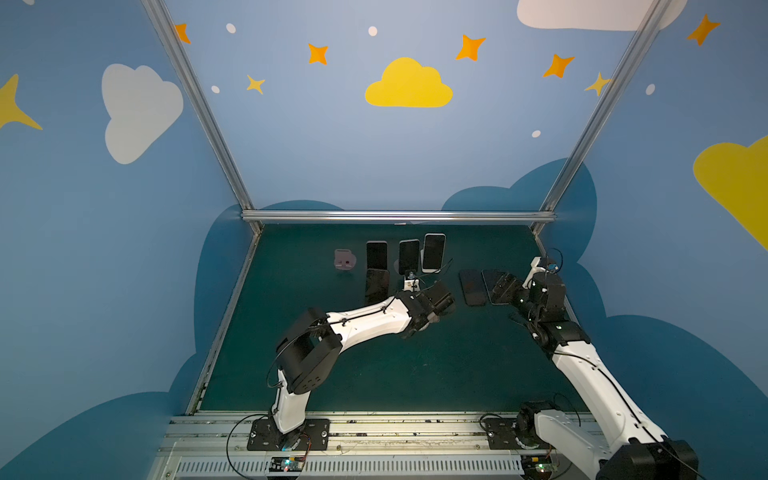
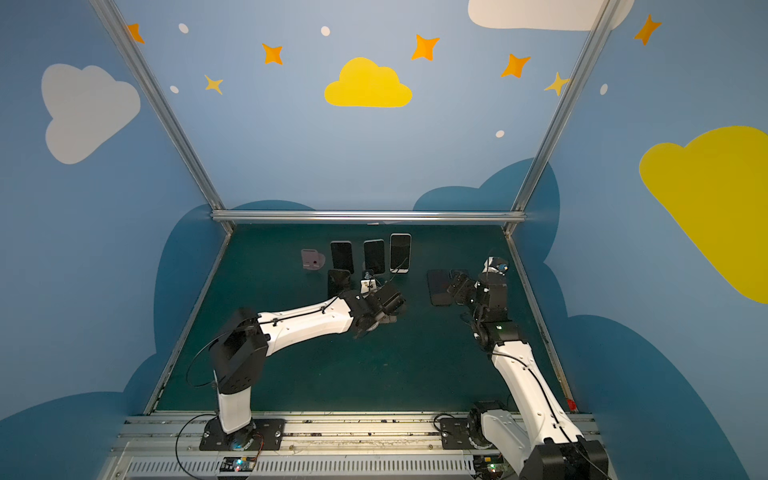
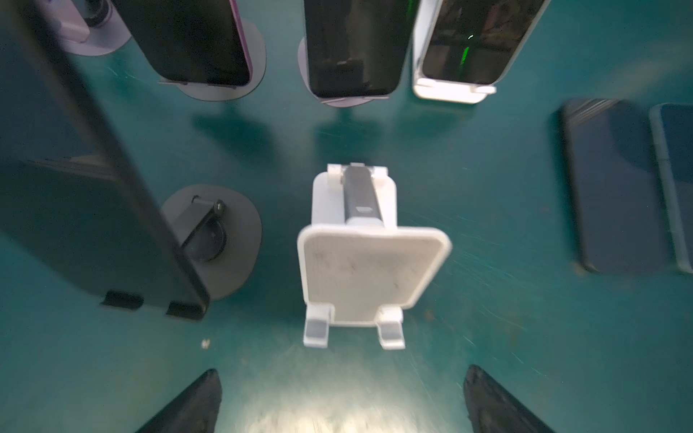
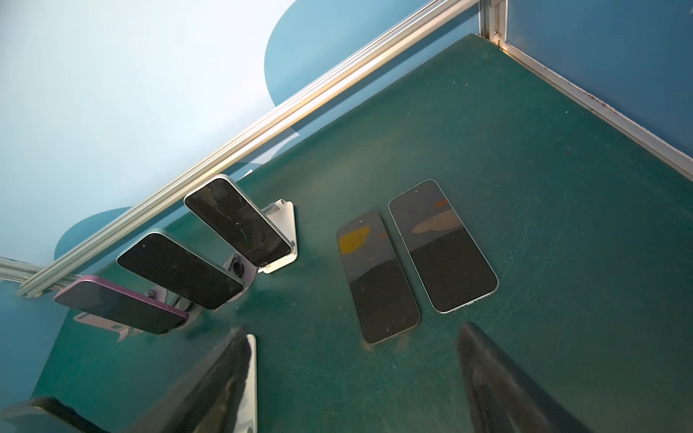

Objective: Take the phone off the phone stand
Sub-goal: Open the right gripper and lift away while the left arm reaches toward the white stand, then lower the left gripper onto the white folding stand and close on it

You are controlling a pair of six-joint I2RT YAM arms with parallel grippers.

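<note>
My left gripper moves outward and down next until its open fingers straddle the empty stand's white plate [image 3: 371,275], then closes. The fingers still hover short of the plate.
Several dark-screened phones lean on stands at the back of the green table. Three form a row, among them a purple-edged phone [image 1: 377,255] [image 4: 120,303] and a white-edged phone [image 1: 433,252] [image 3: 472,41]. In front of the row, another phone [image 1: 376,286] [image 3: 93,225] stands on a black phone stand [image 3: 225,232]. Beside it is an empty white phone stand [image 3: 371,270] [image 1: 411,283]. My left gripper [image 3: 343,401] [image 1: 444,305] is open just short of that empty stand, holding nothing. My right gripper [image 4: 362,378] [image 1: 500,286] hangs open over bare table beside two flat phones [image 4: 378,277] [image 4: 444,247].
An empty pink stand [image 1: 345,259] sits at the left end of the row. Aluminium rails [image 1: 397,216] and blue walls close in the table at the back and on both sides. Metal rails lie between the arms' bases.
</note>
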